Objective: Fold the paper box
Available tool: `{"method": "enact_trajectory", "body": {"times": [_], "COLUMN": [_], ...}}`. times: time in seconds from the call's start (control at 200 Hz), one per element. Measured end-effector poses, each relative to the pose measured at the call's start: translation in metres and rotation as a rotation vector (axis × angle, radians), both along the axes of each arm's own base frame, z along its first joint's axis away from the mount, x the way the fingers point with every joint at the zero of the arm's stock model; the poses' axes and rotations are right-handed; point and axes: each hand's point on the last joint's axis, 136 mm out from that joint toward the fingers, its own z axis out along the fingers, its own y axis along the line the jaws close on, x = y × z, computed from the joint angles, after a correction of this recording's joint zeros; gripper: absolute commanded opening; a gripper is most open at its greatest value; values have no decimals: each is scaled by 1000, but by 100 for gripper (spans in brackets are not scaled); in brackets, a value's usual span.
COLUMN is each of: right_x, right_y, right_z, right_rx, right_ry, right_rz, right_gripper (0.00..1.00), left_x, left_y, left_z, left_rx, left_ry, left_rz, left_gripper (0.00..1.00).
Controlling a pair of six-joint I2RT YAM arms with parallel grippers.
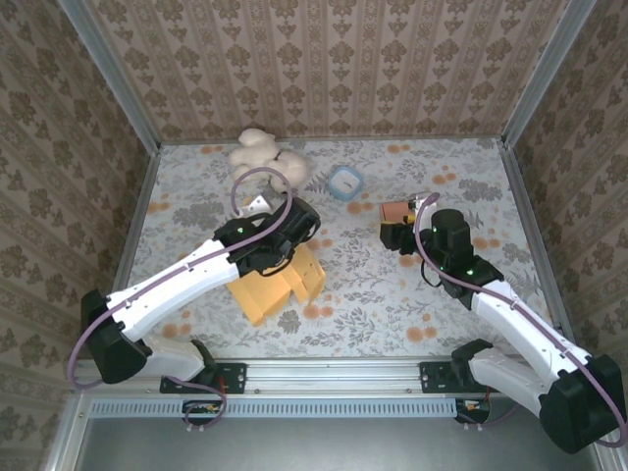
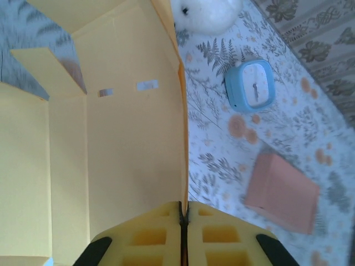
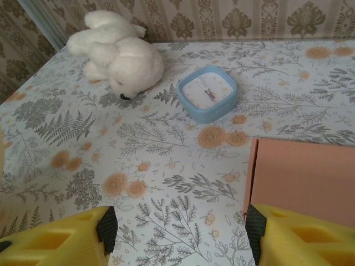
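Observation:
The thin side of the paper box still stands on edge, so the robot's left gripper will carry it outward and down onto the bare tablecloth before the clock (image 2: 206,105) and let it go.
The yellow paper box (image 1: 280,285) lies partly unfolded on the table in front of the left arm. In the left wrist view its inner panels (image 2: 127,138) spread out on the left, and one wall stands on edge running straight into the fingers. My left gripper (image 2: 183,208) is shut on that thin wall edge, the two yellow pads pressed together. In the top view it sits over the box's far side (image 1: 278,238). My right gripper (image 3: 177,227) is open above bare tablecloth, nothing between its fingers, its right finger close beside a salmon box (image 3: 305,183).
A white plush dog (image 1: 265,157) lies at the back left, with a small blue square clock (image 1: 344,182) to its right. The salmon box (image 1: 395,211) sits just ahead of the right gripper (image 1: 404,224). Patterned walls enclose the table on three sides.

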Motion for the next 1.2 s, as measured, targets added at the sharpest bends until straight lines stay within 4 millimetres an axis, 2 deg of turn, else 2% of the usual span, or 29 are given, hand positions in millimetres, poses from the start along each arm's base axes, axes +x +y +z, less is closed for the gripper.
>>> {"method": "enact_trajectory", "body": {"times": [0.135, 0.23, 0.375, 0.445, 0.49, 0.58, 0.64, 0.765, 0.875, 1.09, 1.2], "right_x": [-1, -1, -2, -1, -1, 0, 0, 2, 5, 29, 47], "right_y": [-2, -3, -4, -5, -5, -7, -9, -8, -2, 23, 45], "right_z": [0, 0, -2, -2, -2, -3, -5, -16, -33, -71, -86], "right_rx": [-4, -7, -11, -12, -13, -21, -30, -52, -81, -162, -202], "right_ry": [1, 1, 6, 5, 4, 2, 3, 28, 91, 262, 350], "right_rz": [-8, -15, -19, -21, -24, -34, -40, -35, -3, 117, 213], "right_gripper": [66, 66, 66, 67, 67, 67, 67, 65, 62, 58, 57], "left_x": [2, 15, 47, 63, 72, 87, 93, 104, 109, 103, 96], "left_y": [0, -5, -20, -29, -35, -44, -48, -48, -39, 13, 43], "left_z": [-12, -36, -80, -96, -104, -117, -122, -116, -100, -48, -41], "left_rx": [-91, -119, -127, -142, -161, -191, -201, -188, -149, 3, 108], "left_ry": [75, 135, 220, 241, 251, 264, 266, 232, 175, -13, -81], "left_rz": [163, 248, 336, 354, 361, 351, 339, 279, 195, -1, -74], "left_gripper": [6, 7, 11, 21, 31, 46, 51, 53, 53, 53, 53]}}
